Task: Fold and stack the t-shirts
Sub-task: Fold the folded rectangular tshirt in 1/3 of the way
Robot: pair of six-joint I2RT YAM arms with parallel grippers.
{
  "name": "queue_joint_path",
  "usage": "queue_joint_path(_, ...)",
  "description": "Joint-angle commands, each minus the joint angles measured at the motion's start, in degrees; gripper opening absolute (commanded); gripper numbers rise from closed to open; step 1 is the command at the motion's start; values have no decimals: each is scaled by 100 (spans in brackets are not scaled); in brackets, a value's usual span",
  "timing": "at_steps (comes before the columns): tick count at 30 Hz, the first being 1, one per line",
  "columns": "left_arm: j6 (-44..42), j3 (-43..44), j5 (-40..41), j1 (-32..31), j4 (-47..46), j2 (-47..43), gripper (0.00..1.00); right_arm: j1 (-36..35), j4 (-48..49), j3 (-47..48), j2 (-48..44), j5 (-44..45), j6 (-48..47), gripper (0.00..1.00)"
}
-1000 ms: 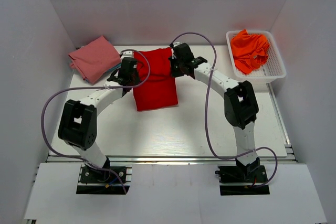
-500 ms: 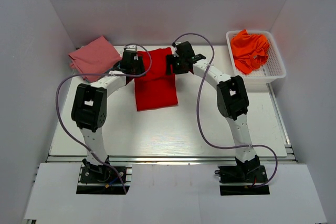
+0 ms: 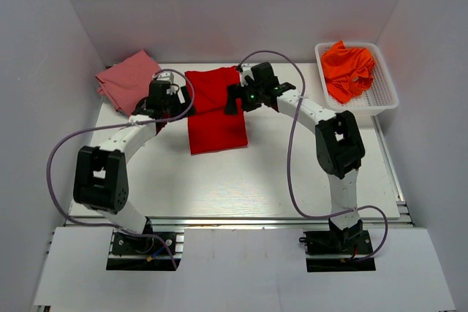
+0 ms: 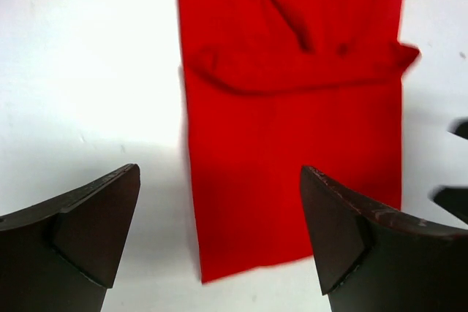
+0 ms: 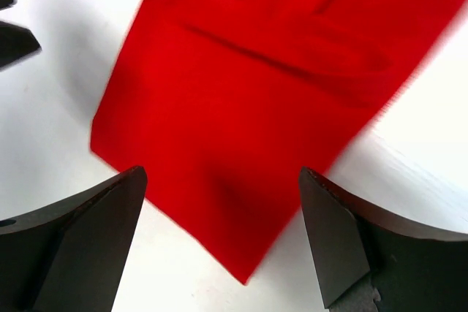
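Next, my left gripper draws back and down onto the red t-shirt's near corner point(image 3: 192, 153) point(image 4: 205, 278) on the pink t-shirt's side, since that corner lies below it, toward the base.
A bright red t-shirt point(image 3: 216, 115) lies folded into a long rectangle in the middle of the table, with a fold crease across it point(image 4: 292, 85). My left gripper point(image 3: 167, 104) hovers open just off its left edge, nothing between its fingers point(image 4: 219, 172). At the shirt's upper right edge my right gripper point(image 3: 235, 99) also stands open and empty, and a corner of the red cloth shows below its jaws point(image 5: 221, 173). A dusty pink t-shirt point(image 3: 128, 80) lies folded at the far left. Orange t-shirts point(image 3: 349, 67) are bunched in the basket.
The white mesh basket point(image 3: 386, 96) stands at the far right corner of the table. White walls close in the left, back and right sides. Purple cables loop from both arms over the table. The left gripper's fingertips point(image 5: 14, 34) show in the right wrist view.
Both grippers opened and let go of the red t-shirt. The left gripper drew back to the left, off the shirt's edge. The right gripper shifted slightly. The shirt stayed flat.
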State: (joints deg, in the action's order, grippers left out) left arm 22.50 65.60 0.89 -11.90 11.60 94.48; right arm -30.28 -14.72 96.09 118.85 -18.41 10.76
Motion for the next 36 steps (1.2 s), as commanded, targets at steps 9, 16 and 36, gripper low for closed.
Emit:
queue_joint_path(9,518,-2532,-625,-155,396,-2283,100,-408,434,1481,1333,-550,-49,90)
queue_joint_path(16,571,-2825,-607,-155,975,-3505,100,-329,1727,2893,2500,373,461,90)
queue_joint_path(36,229,-2693,-1187,-155,-614,-1847,90,-66,910,-2568,-1610,1033,1077,90)
